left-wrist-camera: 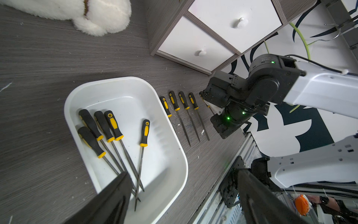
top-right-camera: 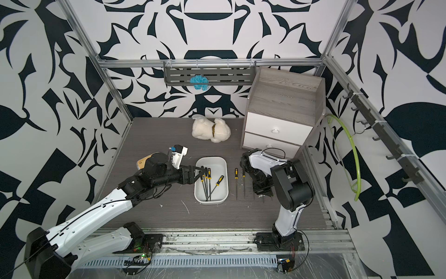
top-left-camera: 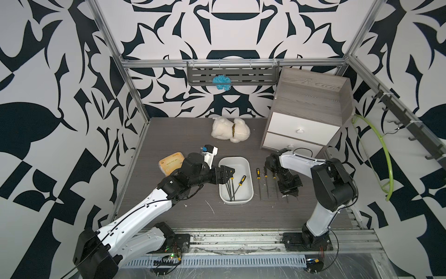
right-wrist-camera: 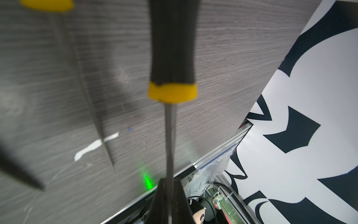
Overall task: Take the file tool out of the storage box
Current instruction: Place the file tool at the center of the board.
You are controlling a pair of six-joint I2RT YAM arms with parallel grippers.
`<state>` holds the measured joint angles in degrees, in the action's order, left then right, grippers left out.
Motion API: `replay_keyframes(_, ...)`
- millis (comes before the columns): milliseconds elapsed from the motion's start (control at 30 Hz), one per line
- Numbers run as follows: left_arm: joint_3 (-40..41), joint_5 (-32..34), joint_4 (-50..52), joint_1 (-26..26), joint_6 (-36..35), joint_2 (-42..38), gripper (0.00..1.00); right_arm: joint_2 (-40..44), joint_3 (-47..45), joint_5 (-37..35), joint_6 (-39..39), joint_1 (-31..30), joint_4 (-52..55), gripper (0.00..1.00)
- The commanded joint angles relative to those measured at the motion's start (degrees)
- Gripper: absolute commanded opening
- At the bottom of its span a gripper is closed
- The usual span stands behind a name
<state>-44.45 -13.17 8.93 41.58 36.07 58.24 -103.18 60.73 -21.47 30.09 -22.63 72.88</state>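
The tabletop [top-left-camera: 297, 199] [right-wrist-camera: 188, 130] beside the row's last file is bare, so I need to lower my right gripper there to set its file down and then let go of the blade.
The white storage box [top-left-camera: 251, 179] [top-right-camera: 227, 178] [left-wrist-camera: 186, 164] sits mid-table. Several file tools with black-and-yellow handles [top-left-camera: 242, 180] [top-right-camera: 219, 180] [left-wrist-camera: 145, 132] lie inside it. My left gripper [top-left-camera: 231, 174] [top-right-camera: 202, 172] [left-wrist-camera: 183, 172] hovers open over the box's left side, with nothing between its fingers. Right of the box, more files [top-left-camera: 258, 172] [left-wrist-camera: 175, 100] lie in a row on the table. At the row's right end, my right gripper [top-left-camera: 289, 196] [top-right-camera: 264, 195] [right-wrist-camera: 169, 182] is shut on the blade of a file [right-wrist-camera: 172, 58], low over the table. Whether that file touches the table cannot be told.
A grey wood-grain cabinet [top-left-camera: 313, 96] with white drawers stands at the back right, close behind the right arm. A white plush toy [top-left-camera: 230, 130] lies at the back. A yellow pack [top-left-camera: 169, 163] sits left of the box, beside the left arm. A green hoop [top-left-camera: 386, 154] hangs on the right wall.
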Motion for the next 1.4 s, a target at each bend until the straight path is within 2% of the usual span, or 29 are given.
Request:
replay_keyframes(0, 0.59, -1.57, 0.59, 0.06, -0.67, 0.24, 0.91, -0.21, 1.63, -1.81, 1.49, 0.75, 0.23, 0.0)
replay_keyframes(367, 0.41, -2.3, 0.75, -0.01, -0.57, 0.97, 0.91, -4.74, 0.97, 0.58, -0.28, 4.15, -3.47, 0.0)
replay_keyframes(700, 0.22, -2.55, 0.83, 0.02, -0.53, 1.87, 0.91, -6.59, 0.46, -0.76, -0.33, 4.26, -5.71, 0.0)
replay_keyframes(800, 0.31, -2.32, 0.7, 0.03, -0.61, 1.86, 0.92, -6.69, -0.2, -1.06, 0.06, 4.27, -5.94, 0.13)
replay_keyframes(900, 0.49, -2.02, 0.61, 0.0, -0.57, 1.59, 0.91, -6.26, -0.71, -1.14, 0.18, 4.26, -6.35, 0.19)
replay_keyframes(1167, 0.28, -1.95, 0.65, -0.01, -0.57, 2.27, 0.92, -5.36, -0.89, -1.3, 0.15, 4.22, -6.78, 0.22)
replay_keyframes(1367, 0.24, -1.95, 0.56, 0.01, -0.65, 3.47, 0.92, -1.49, -0.51, -0.11, -0.98, 4.33, -8.46, 0.24)
